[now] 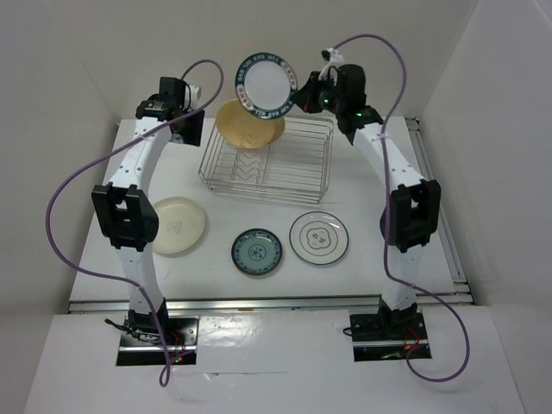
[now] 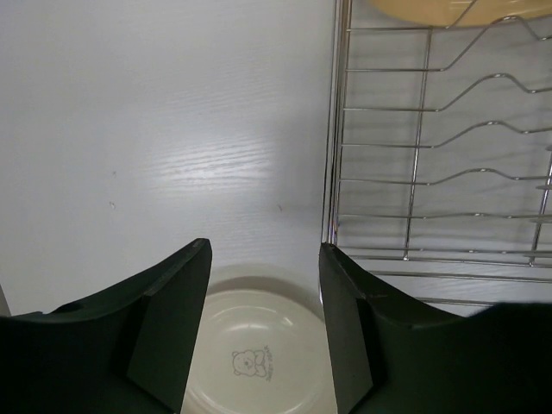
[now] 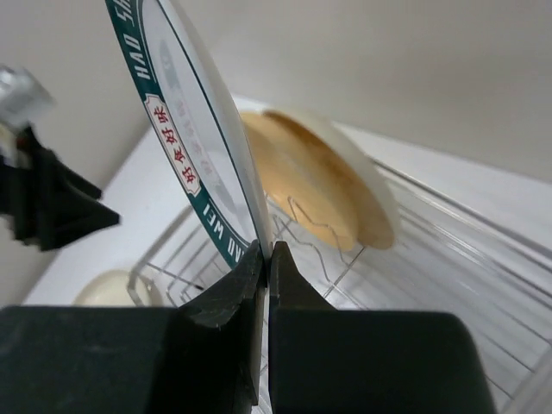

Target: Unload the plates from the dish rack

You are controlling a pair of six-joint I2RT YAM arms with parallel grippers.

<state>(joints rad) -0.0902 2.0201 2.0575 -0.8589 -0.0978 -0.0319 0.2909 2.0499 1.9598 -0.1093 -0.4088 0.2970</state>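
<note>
Next, my right gripper moves back past the rack and down and releases its plate onto the black-ringed white plate, which lies below and back from it.
The silver wire dish rack stands at the back middle of the table. A tan plate leans upright at its far left end, also in the right wrist view. My right gripper is shut on the rim of a dark-blue-rimmed plate with red marks and holds it up above the rack's back edge; the jaws pinch its rim in the right wrist view. My left gripper is open and empty, high left of the rack, above a cream plate.
On the table in front of the rack lie a cream plate, a small blue-patterned plate and a white plate with a thin black ring. White walls close in the back and sides.
</note>
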